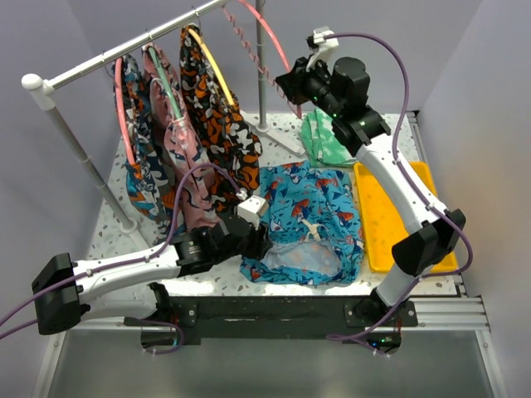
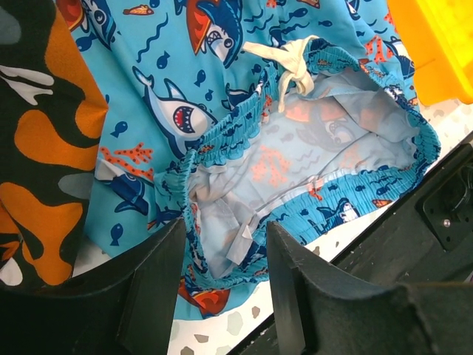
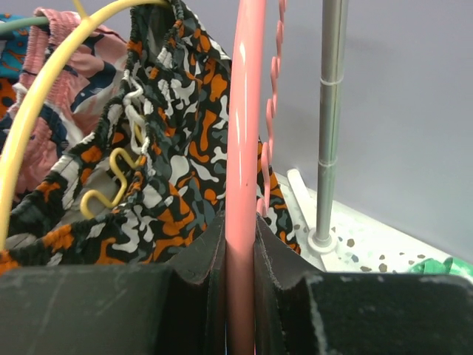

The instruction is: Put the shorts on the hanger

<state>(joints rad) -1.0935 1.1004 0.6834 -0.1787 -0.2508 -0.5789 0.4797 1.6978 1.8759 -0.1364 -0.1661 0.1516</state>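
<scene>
The elastic waistband edge is still below my left gripper's open fingers, so the gripper will next lower onto the turquoise shorts' waistband end (image 1: 265, 260) (image 2: 194, 235) beside the orange-black shorts and close.
The turquoise shorts (image 1: 307, 220) with sharks and fish lie flat on the speckled table, waistband toward the near edge. In the left wrist view the shorts (image 2: 177, 111) show their white drawstring and open waistband. My left gripper (image 1: 257, 240) sits low at the waistband's left corner. Its jaws (image 2: 222, 255) stand open, with the elastic edge lying loose below them. My right gripper (image 1: 294, 83) is raised at the back, beside the rack. It is shut (image 3: 240, 251) on the coral-pink hanger (image 3: 246, 111), whose arch (image 1: 270, 37) rises above it.
A white clothes rack (image 1: 99, 62) carries orange-black shorts (image 1: 216, 116) on a yellow hanger (image 3: 44, 81), plus other hung garments. Its upright pole (image 3: 329, 111) stands behind the held hanger. A green cloth (image 1: 328, 137) and a yellow tray (image 1: 390, 215) lie to the right.
</scene>
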